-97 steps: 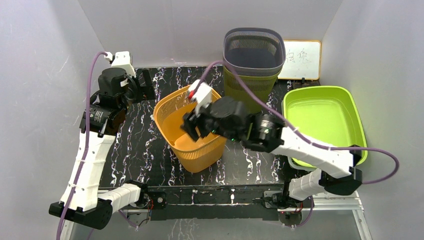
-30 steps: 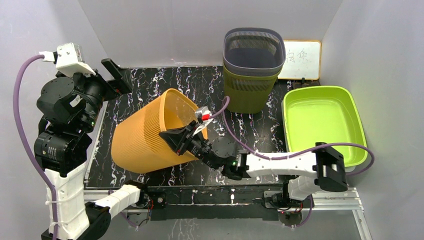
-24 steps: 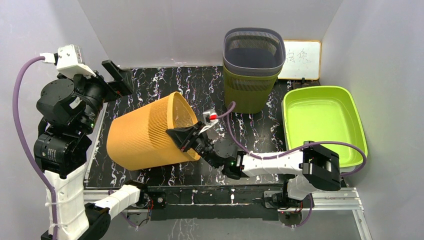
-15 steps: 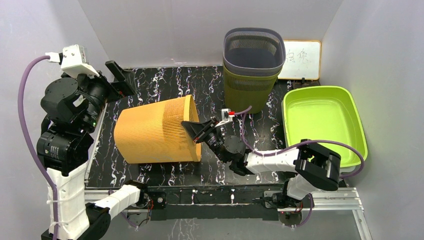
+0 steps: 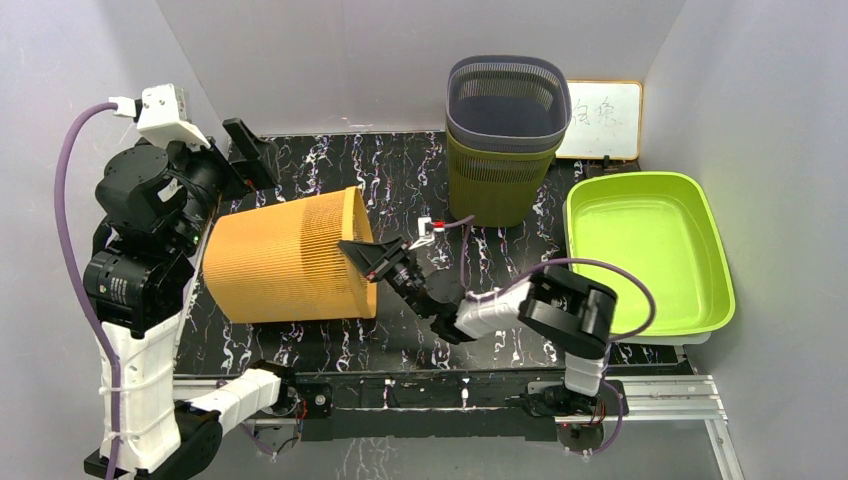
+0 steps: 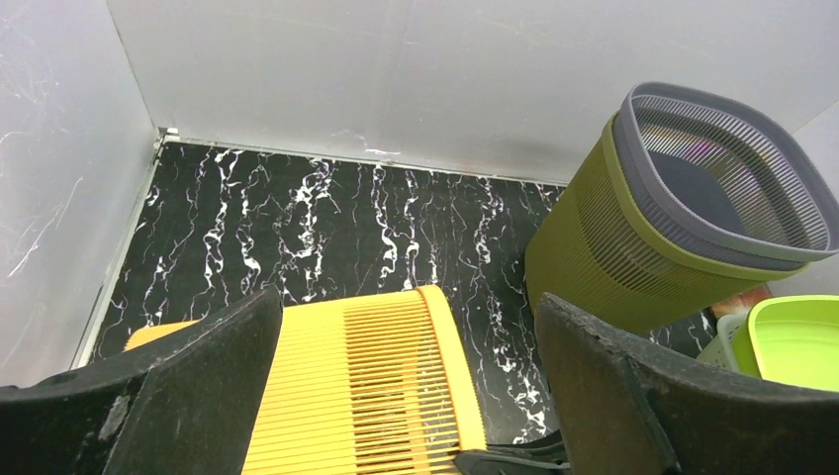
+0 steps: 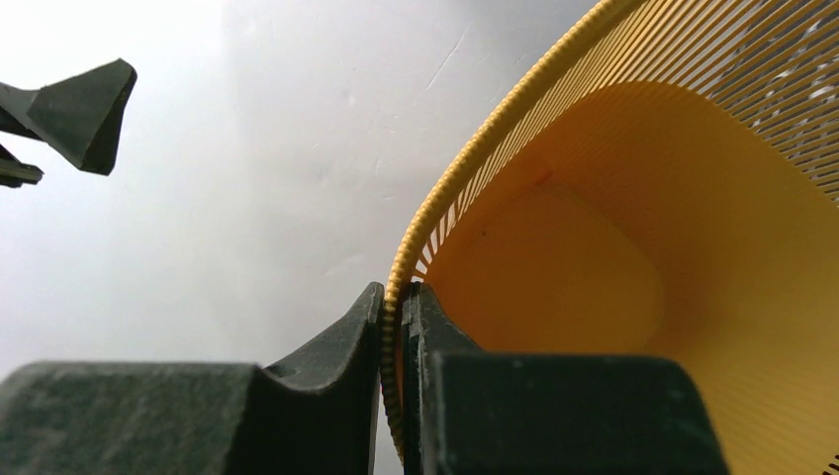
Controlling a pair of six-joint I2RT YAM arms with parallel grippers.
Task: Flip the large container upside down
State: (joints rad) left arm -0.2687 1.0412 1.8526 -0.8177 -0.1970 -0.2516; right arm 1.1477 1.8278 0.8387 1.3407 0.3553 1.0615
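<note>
I will swing the basket's rim up with my right gripper, then turn it down to the tabletop (image 5: 388, 305) beside its opening and release it, since the opening faces sideways.
The large container is an orange slatted basket (image 5: 285, 258). It lies on its side on the black marbled table, base to the left and open mouth to the right. My right gripper (image 5: 365, 255) is shut on the rim at the mouth. In the right wrist view the ridged rim (image 7: 398, 297) is pinched between both fingers, with the basket's inside (image 7: 594, 277) beyond. My left gripper (image 5: 242, 158) is open and empty, held above the basket's far-left side. In the left wrist view the basket (image 6: 356, 386) lies below, between the spread fingers (image 6: 198, 396).
A grey basket nested in an olive-green one (image 5: 505, 130) stands at the back centre. A lime-green tub (image 5: 645, 240) fills the right side. A small whiteboard (image 5: 600, 118) leans on the back wall. White walls close in on the left, back and right.
The basket went from upright to lying on its side, tipped rightward by my right gripper on its rim. My left arm rose and its gripper moved slightly left.
</note>
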